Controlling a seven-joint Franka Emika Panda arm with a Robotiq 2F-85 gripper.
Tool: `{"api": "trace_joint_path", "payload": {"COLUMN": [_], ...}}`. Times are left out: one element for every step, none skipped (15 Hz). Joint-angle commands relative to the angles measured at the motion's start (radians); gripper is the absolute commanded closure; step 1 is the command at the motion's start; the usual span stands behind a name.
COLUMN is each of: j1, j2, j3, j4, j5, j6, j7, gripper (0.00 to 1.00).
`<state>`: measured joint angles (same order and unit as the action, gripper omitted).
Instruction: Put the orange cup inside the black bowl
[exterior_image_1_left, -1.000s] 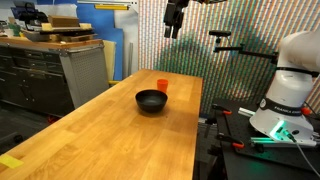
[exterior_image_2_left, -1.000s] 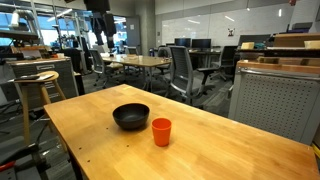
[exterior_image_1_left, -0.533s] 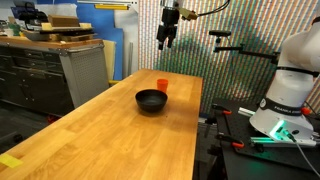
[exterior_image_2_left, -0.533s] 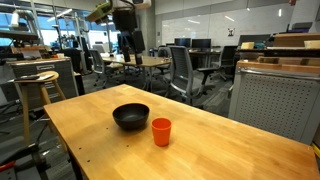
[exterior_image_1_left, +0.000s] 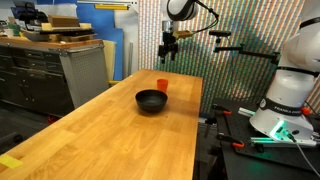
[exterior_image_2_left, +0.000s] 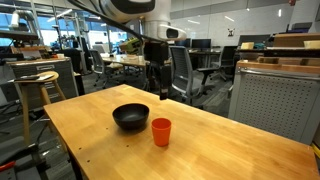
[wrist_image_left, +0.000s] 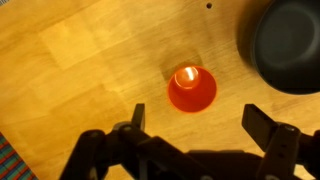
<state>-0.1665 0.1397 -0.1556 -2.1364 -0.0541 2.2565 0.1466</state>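
Observation:
My gripper is going to move down and away from the black bowl (exterior_image_1_left: 151, 101) next, so that its fingers go on both sides of the orange cup's near rim.
The orange cup (exterior_image_1_left: 162, 85) (exterior_image_2_left: 161, 131) stands upright on the wooden table beside the black bowl (exterior_image_1_left: 151, 101) (exterior_image_2_left: 130, 117), apart from it. In the wrist view the cup (wrist_image_left: 191, 88) is near the middle and the bowl (wrist_image_left: 288, 46) is at the upper right. My gripper (exterior_image_1_left: 168, 54) (exterior_image_2_left: 157, 90) (wrist_image_left: 200, 122) hangs open and empty in the air above the cup, well clear of it, fingers pointing down.
The wooden table (exterior_image_1_left: 130, 140) (exterior_image_2_left: 220, 150) runs long and narrow. Grey cabinets (exterior_image_1_left: 60, 75) stand beside it in an exterior view. A wooden stool (exterior_image_2_left: 35, 85) and office chairs (exterior_image_2_left: 185, 75) stand beyond the table. A robot base (exterior_image_1_left: 290, 80) sits at one side.
My gripper has come down and moved toward the cup, from high up to closer above it. Cup and bowl have not moved.

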Motion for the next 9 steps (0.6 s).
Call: {"api": "trace_joint_path", "payload": {"j1": [-0.007, -0.009, -0.012, -0.015, -0.019, -0.022, -0.025, -0.028, -0.03], "j2": [0.112, 0.134, 0.158, 0.177, 0.196, 0.217, 0.232, 0.247, 0.26], "j3": [-0.014, -0.016, -0.016, -0.018, -0.016, -0.015, -0.015, -0.014, -0.015], "j4": [0.063, 0.062, 0.071, 0.071, 0.075, 0.084, 0.087, 0.093, 0.098], "j5": [0.041, 0.05, 0.067, 0.079, 0.096, 0.112, 0.122, 0.135, 0.139], "j6": [-0.016, -0.003, 0.0, 0.011, 0.023, 0.033, 0.046, 0.063, 0.077], "j7": [0.029, 0.034, 0.029, 0.031, 0.025, 0.024, 0.02, 0.017, 0.017], "gripper": [0.0, 0.0, 0.0, 0.0, 0.0, 0.0, 0.0, 0.0, 0.0]}}
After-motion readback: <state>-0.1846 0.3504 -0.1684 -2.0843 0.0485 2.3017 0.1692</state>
